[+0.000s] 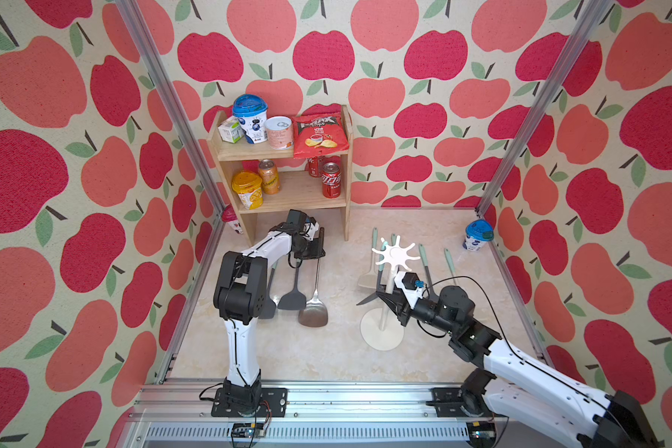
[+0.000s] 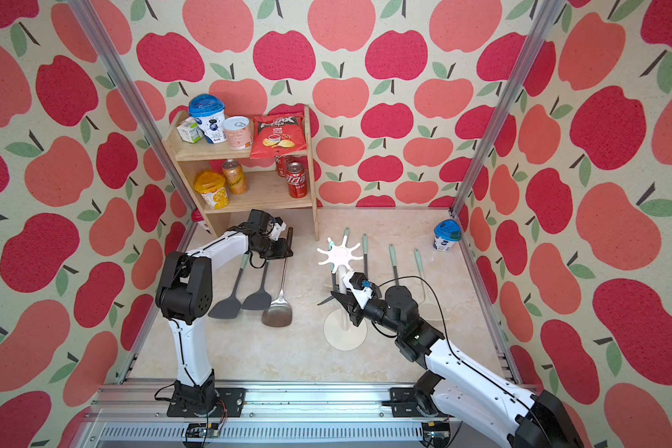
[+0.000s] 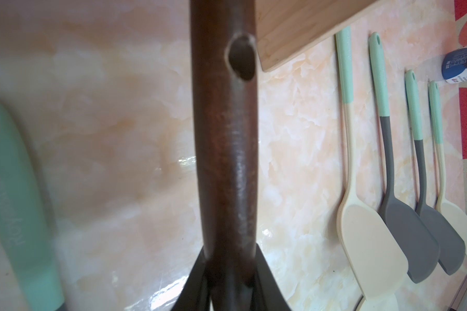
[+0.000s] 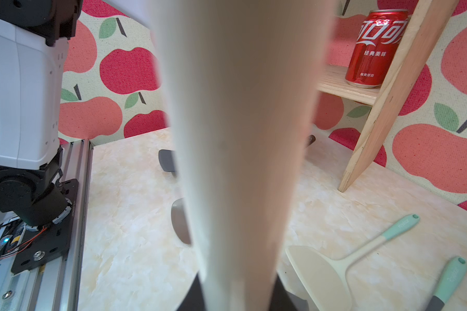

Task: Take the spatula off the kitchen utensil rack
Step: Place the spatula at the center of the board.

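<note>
The left gripper moves down toward the bare tabletop beside the grey spatulas next and releases the spatula, since the blade is already down and the brown handle [image 3: 227,161] still raised.
The white kitchen utensil rack [image 1: 395,254] [image 2: 340,254] stands right of centre on its round base [image 1: 381,333]. My right gripper [image 1: 385,300] [image 2: 340,300] [image 4: 237,290] is shut on its pole [image 4: 240,134]. A grey spatula with a mint handle [image 1: 379,277] [image 2: 333,280] hangs from a prong on the rack. My left gripper [image 1: 314,248] [image 2: 282,250] [image 3: 231,269] is shut on the brown wooden handle [image 3: 227,161] of a steel spatula [image 1: 313,310] [image 2: 277,312]. That spatula is away from the rack, with its blade down by the tabletop.
Two grey spatulas [image 1: 291,298] [image 1: 266,306] lie beside the steel one. Several mint-handled spatulas [image 3: 361,229] [image 1: 423,263] lie behind and right of the rack. A wooden shelf [image 1: 288,194] with cans and snacks stands at the back. A blue cup [image 1: 478,234] sits in the far right corner.
</note>
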{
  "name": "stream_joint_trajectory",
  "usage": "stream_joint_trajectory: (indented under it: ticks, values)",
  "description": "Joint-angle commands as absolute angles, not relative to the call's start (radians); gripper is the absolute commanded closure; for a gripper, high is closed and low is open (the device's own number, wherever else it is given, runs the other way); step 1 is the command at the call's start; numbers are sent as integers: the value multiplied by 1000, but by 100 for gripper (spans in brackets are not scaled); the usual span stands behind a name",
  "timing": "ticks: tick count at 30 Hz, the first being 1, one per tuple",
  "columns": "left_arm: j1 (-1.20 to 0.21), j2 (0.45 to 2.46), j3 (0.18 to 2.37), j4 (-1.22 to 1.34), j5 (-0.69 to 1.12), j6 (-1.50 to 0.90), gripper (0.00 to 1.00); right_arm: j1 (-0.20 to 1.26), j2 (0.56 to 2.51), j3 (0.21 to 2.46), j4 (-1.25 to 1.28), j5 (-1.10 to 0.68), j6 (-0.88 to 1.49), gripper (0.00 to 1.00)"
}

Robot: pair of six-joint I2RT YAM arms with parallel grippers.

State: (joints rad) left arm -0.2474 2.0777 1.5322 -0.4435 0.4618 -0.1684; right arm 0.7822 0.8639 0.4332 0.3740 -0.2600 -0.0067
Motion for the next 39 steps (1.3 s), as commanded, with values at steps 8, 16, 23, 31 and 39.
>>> stream_joint_trajectory:
  ticks: [8, 16, 23, 31, 39]
  values:
    - [-227, 2133, 1557, -432, 463, -189, 100, 779, 887, 411, 261, -261, -22, 100]
    - [-225, 2155, 1572, -442, 463, -202, 97, 779, 888, 410, 261, -259, -23, 100]
    - [-225, 2162, 1589, -457, 455, -200, 93, 779, 881, 408, 258, -251, -26, 100]
    - [-225, 2178, 1601, -477, 460, -198, 85, 779, 879, 408, 253, -250, -28, 100]
    - [-235, 2110, 1580, -481, 431, -184, 75, 779, 884, 410, 256, -257, -26, 100]
